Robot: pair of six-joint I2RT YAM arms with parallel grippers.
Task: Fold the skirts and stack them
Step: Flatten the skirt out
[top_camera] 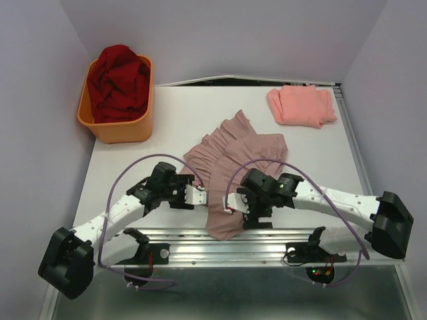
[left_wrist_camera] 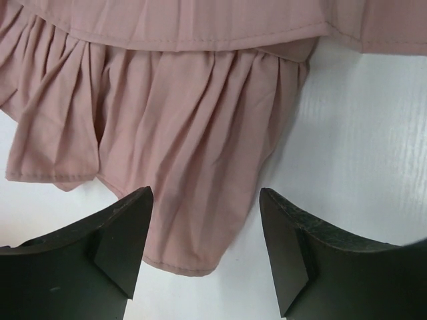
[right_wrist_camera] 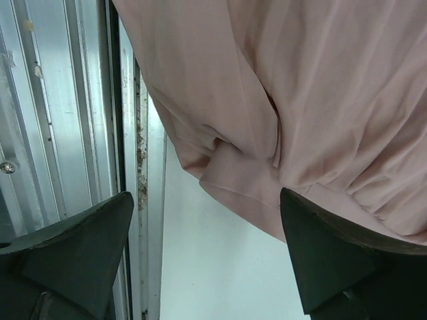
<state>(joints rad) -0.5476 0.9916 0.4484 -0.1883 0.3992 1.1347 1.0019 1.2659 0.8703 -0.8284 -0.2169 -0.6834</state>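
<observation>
I will next lower my right gripper and close on the folded corner of the mauve skirt's edge [right_wrist_camera: 221,176], as that corner lies below, just past its open fingers.
The mauve-pink gathered skirt [top_camera: 237,160] lies crumpled in the middle of the table, its near end reaching the front rail. The salmon-pink skirt [top_camera: 301,105] lies folded at the back right. My left gripper [top_camera: 199,195] is open at the mauve skirt's left edge. In the left wrist view the ruffled hem [left_wrist_camera: 180,153] lies between and beyond my open left gripper [left_wrist_camera: 205,250]. My right gripper [top_camera: 233,203] is open over the skirt's near end. In the right wrist view the skirt's edge [right_wrist_camera: 280,113] lies just past my open right gripper [right_wrist_camera: 207,257]. Neither gripper holds cloth.
An orange plastic tub [top_camera: 143,127] with dark red cloth [top_camera: 120,83] stands at the back left. A metal rail [top_camera: 200,248] runs along the table's near edge and shows in the right wrist view [right_wrist_camera: 67,133]. Grey walls close in both sides.
</observation>
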